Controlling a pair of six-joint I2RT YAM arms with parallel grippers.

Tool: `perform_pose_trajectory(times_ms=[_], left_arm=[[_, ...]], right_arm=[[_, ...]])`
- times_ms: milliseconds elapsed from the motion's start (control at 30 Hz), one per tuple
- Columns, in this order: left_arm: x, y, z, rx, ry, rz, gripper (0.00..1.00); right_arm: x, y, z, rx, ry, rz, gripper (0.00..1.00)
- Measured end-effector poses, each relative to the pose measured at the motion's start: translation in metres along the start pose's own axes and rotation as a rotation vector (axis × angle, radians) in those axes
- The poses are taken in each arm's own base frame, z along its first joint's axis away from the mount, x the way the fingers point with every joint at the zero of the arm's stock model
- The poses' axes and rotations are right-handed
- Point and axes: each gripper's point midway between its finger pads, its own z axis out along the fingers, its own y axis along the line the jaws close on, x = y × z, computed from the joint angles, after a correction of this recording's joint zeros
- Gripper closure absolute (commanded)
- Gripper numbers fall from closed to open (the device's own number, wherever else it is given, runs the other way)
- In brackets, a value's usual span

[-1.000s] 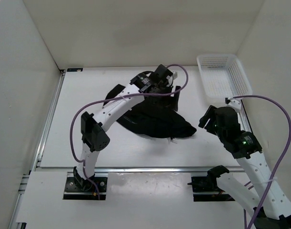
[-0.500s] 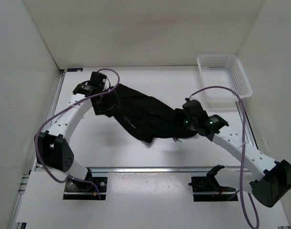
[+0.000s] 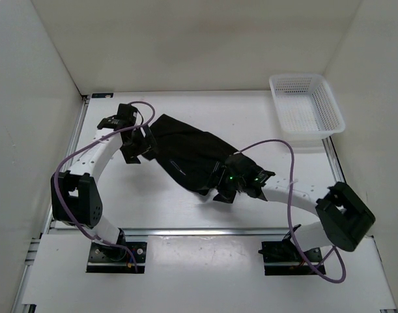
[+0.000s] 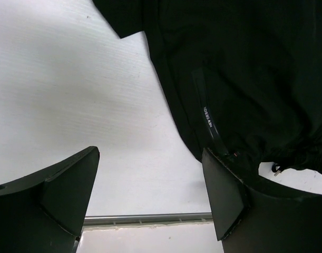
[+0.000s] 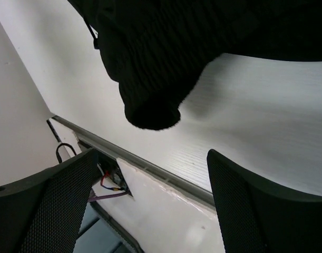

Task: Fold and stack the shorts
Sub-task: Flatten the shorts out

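The right gripper will lower its open fingers around the elastic waistband's rounded fold (image 5: 153, 108), which is below them, and will then close.
The black shorts (image 3: 189, 153) lie bunched in a slanted strip across the middle of the table. My left gripper (image 3: 141, 149) is open and empty at their far-left end. In the left wrist view (image 4: 150, 195) the shorts (image 4: 245, 68) fill the upper right, with a shiny seam line showing, and nothing lies between the fingers. My right gripper (image 3: 223, 189) is open and empty at their near-right end. In the right wrist view (image 5: 153, 200) a rounded fold of the shorts (image 5: 166, 58) hangs just beyond the fingertips.
A white mesh basket (image 3: 306, 107) stands at the back right corner. A metal rail (image 3: 185, 230) runs along the table's near edge. White walls close in the left, back and right sides.
The right arm has swung left and nearer, and the shorts' right end has drawn in with it. The left gripper has swung far to the left and dropped lower. Both grippers now stand open.
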Motion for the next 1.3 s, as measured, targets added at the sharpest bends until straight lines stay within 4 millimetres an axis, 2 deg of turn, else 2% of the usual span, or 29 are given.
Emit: perform_pose_trajectory(times_ms=[100,133,200,267,367,400,433,500,600,767,833,933,1033,1133,1300], left_arm=[[0.004,0.003,0.001,0.0,0.003,-0.001,0.09],[0.006,0.004,0.0,-0.001,0.005,-0.002,0.09],[0.008,0.005,-0.002,0.0,0.003,-0.001,0.09],[0.009,0.008,-0.004,0.002,-0.003,-0.006,0.09],[0.01,0.009,-0.006,0.005,-0.008,-0.006,0.09],[0.011,0.009,-0.006,0.005,-0.007,-0.006,0.09],[0.012,0.01,-0.005,0.003,-0.004,-0.006,0.09],[0.013,0.011,-0.005,0.001,-0.002,-0.005,0.09],[0.013,0.011,-0.005,0.001,-0.002,-0.003,0.09],[0.013,0.011,-0.003,-0.002,0.004,0.003,0.1],[0.014,0.012,0.001,-0.008,0.015,0.003,0.1],[0.019,0.013,0.014,-0.025,0.047,0.007,0.1],[0.027,0.011,0.032,-0.043,0.092,0.016,0.1],[0.038,0.011,0.051,-0.061,0.139,0.019,0.09],[0.054,0.009,0.065,-0.057,0.208,0.012,0.06]], right_arm=[[0.005,0.003,0.018,-0.008,0.021,0.02,0.16],[0.006,0.003,0.023,-0.005,0.025,0.023,0.22],[0.006,0.003,0.032,0.0,0.025,0.03,0.29],[0.001,0.005,0.04,-0.001,0.013,0.036,0.52],[-0.008,0.009,0.044,0.003,-0.028,0.039,0.8],[-0.013,0.01,0.044,0.006,-0.047,0.037,0.97],[-0.016,0.012,0.044,0.007,-0.064,0.028,1.0],[-0.023,0.013,0.04,0.018,-0.1,0.02,1.0],[-0.03,0.009,0.023,0.045,-0.147,-0.004,1.0],[-0.046,-0.005,-0.035,0.065,-0.274,-0.058,1.0],[-0.052,-0.021,-0.063,0.066,-0.336,-0.059,1.0],[-0.058,-0.05,-0.095,0.102,-0.414,-0.04,1.0],[-0.058,-0.072,-0.109,0.163,-0.44,-0.029,1.0],[-0.053,-0.09,-0.114,0.232,-0.434,-0.028,1.0],[-0.05,-0.103,-0.121,0.28,-0.437,-0.028,1.0]])
